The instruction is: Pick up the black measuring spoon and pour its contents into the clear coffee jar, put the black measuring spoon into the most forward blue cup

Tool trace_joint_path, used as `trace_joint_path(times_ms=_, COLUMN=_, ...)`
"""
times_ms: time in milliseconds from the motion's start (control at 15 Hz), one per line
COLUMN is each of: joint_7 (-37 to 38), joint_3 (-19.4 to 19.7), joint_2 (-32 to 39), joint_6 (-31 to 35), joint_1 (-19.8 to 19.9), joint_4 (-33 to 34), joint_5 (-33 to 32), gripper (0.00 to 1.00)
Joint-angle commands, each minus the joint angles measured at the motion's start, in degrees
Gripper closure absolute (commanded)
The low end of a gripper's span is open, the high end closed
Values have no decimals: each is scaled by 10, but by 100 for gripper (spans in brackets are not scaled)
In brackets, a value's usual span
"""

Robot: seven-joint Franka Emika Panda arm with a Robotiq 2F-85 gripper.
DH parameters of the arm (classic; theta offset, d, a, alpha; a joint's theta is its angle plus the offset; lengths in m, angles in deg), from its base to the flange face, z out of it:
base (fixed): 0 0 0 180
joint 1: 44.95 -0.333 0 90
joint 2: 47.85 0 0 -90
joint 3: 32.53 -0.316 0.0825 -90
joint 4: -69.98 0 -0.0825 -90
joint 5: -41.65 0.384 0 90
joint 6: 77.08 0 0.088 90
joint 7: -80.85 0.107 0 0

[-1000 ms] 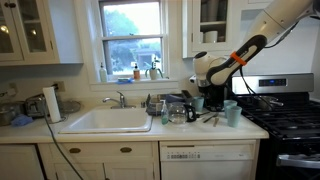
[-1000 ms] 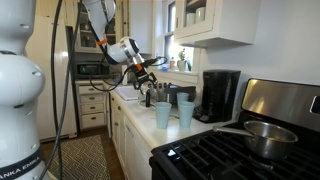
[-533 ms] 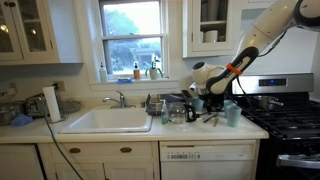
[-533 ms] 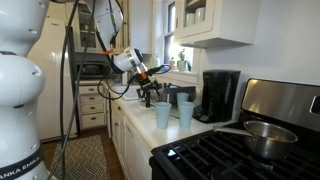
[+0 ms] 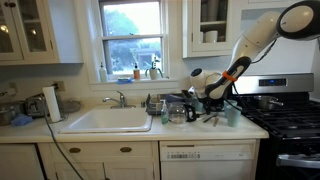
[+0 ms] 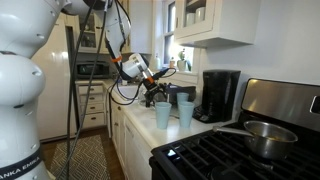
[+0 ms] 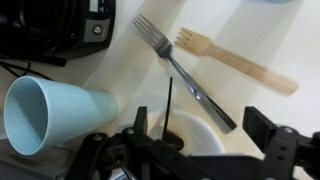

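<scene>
My gripper is open and the spoon's thin handle (image 7: 167, 105) points up between its fingers, so next it will go down and ease to the left in the wrist view onto the handle.
In the wrist view my gripper (image 7: 203, 135) is open, its fingers wide apart above a white bowl (image 7: 205, 132). The black measuring spoon (image 7: 167, 105) rests in that bowl, its thin handle pointing up between the fingers and not held. A pale blue cup (image 7: 50, 110) stands just left of the gripper; I cannot tell which of the blue cups it is. In both exterior views the gripper (image 5: 213, 100) (image 6: 159, 94) hangs low over the counter. The most forward blue cup (image 5: 232, 113) (image 6: 162, 115) stands near the counter's front. The clear coffee jar (image 5: 178, 112) sits left of the gripper.
A metal fork (image 7: 185, 70) and a wooden fork (image 7: 235, 62) lie beside the bowl. The black coffee machine (image 6: 220, 95) (image 7: 60, 25) stands at the back. Another blue cup (image 6: 186, 113), the stove (image 5: 290, 115) with a pot (image 6: 262, 138) and the sink (image 5: 108, 120) flank the spot.
The arm has come down and the gripper has dropped towards the counter, ending low over the white bowl with the spoon. The cups and jar have not moved.
</scene>
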Motion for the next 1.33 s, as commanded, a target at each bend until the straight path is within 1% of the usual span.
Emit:
trace_joint_path(times_ms=0, joint_7=16, joint_3=7, joint_2=40, joint_6=5, joint_1=3, joint_4=42, joint_5=-32, gripper=16)
trace_joint_path(times_ms=133, joint_7=20, joint_3=11, joint_2=54, joint_6=6, joint_1=3, joint_4=56, joint_5=-42, gripper=35)
trace_joint_path(times_ms=267, joint_7=25, joint_3=16, joint_2=68, joint_6=6, joint_1=3, joint_4=70, joint_5=-49, gripper=41)
trace_joint_path(times_ms=333, joint_7=25, joint_3=17, joint_2=74, joint_6=5, joint_1=4, joint_4=76, joint_5=-49, gripper=50)
trace_joint_path(times_ms=467, joint_7=28, joint_3=19, joint_2=85, joint_6=5, joint_1=5, joint_4=87, joint_5=-53, gripper=54)
trace_joint_path(times_ms=667, joint_7=33, joint_3=22, joint_2=97, joint_6=1, joint_1=3, joint_4=100, joint_5=-60, gripper=55)
trace_joint_path(times_ms=800, joint_7=33, joint_3=23, joint_2=103, joint_6=-2, joint_1=3, joint_4=105, joint_5=-59, gripper=59)
trace_joint_path(times_ms=867, joint_7=33, joint_3=23, joint_2=106, joint_6=-3, joint_1=3, joint_4=107, joint_5=-58, gripper=65)
trace_joint_path(times_ms=1000, joint_7=33, joint_3=23, joint_2=108, joint_6=-7, joint_1=3, joint_4=108, joint_5=-56, gripper=85)
trace_joint_path(times_ms=1133, joint_7=28, joint_3=21, joint_2=104, joint_6=-22, joint_1=3, joint_4=106, joint_5=-47, gripper=98)
trace_joint_path(times_ms=1200, joint_7=28, joint_3=20, joint_2=94, joint_6=-32, joint_1=1, joint_4=98, joint_5=-46, gripper=100)
trace_joint_path(times_ms=1267, joint_7=31, joint_3=20, joint_2=87, joint_6=-42, joint_1=-2, joint_4=93, joint_5=-47, gripper=100)
